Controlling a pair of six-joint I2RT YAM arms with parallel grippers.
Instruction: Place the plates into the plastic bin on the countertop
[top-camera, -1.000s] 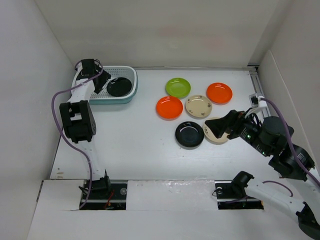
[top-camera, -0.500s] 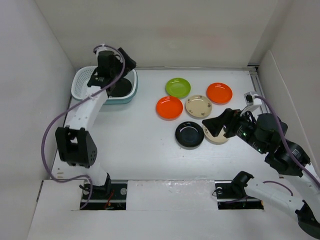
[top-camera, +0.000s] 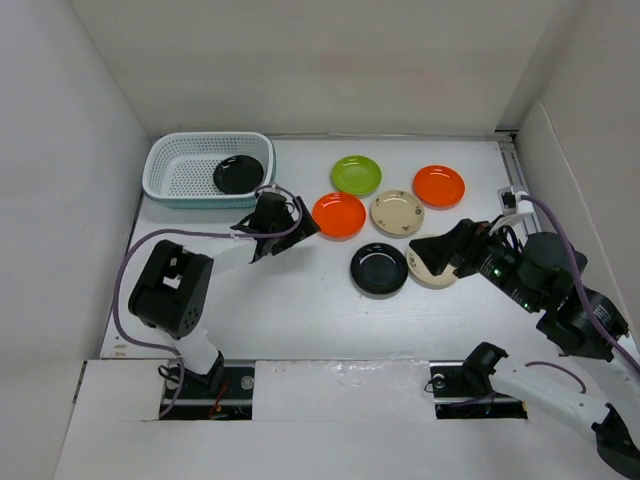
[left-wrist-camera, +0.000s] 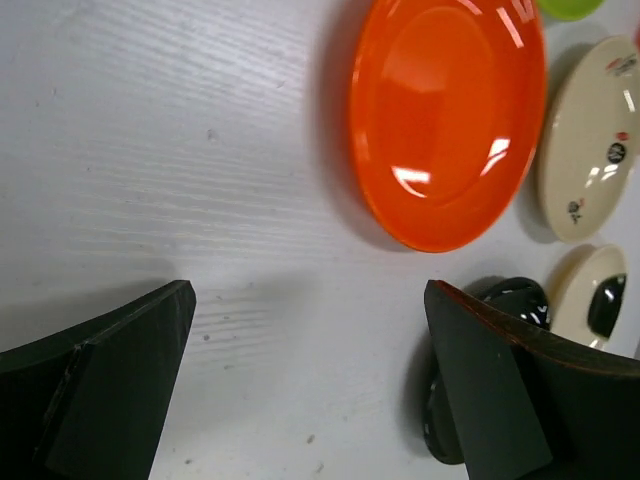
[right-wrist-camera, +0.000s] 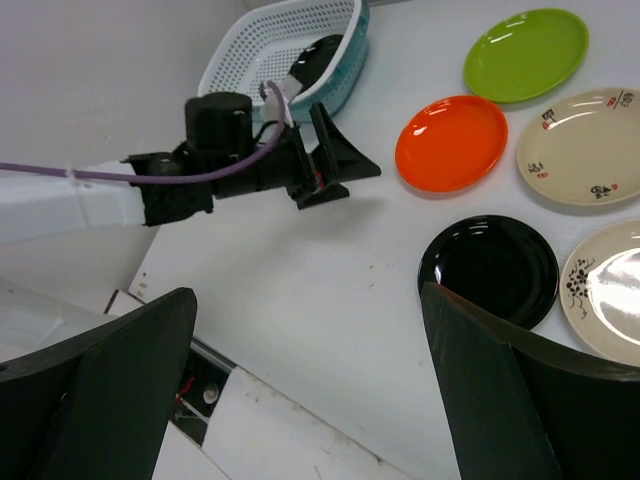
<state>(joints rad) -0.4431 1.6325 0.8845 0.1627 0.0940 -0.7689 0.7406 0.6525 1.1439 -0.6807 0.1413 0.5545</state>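
Observation:
The left gripper moves down next until its fingers straddle the near orange plate's bin-side rim (top-camera: 315, 212) (left-wrist-camera: 356, 122), since that rim lies just beyond the open fingers.
The teal plastic bin (top-camera: 165, 160) stands at the far left with one black plate (top-camera: 238, 174) in it. On the white countertop (top-camera: 300, 290) lie a lime plate (top-camera: 356, 175), two orange plates (top-camera: 339, 215) (top-camera: 438, 186), a beige plate (top-camera: 397, 212), a black plate (top-camera: 379, 268) and a second beige plate (top-camera: 440, 272) partly under my right gripper. My left gripper (top-camera: 285, 225) is open and empty, low, just left of the near orange plate (left-wrist-camera: 450, 120). My right gripper (top-camera: 435, 250) is open and empty, hovering above the near beige plate (right-wrist-camera: 605, 290).
White walls close in the left, back and right. The left arm's purple cable (top-camera: 130, 270) loops along the left side. The bin (right-wrist-camera: 280, 45) and the left gripper (right-wrist-camera: 330, 165) also show in the right wrist view. The table's near edge (right-wrist-camera: 300, 400) lies below the right gripper.
My left arm has swung away from the bin, down and right to the counter beside the near orange plate. The black plate stays in the bin. The right arm has barely moved.

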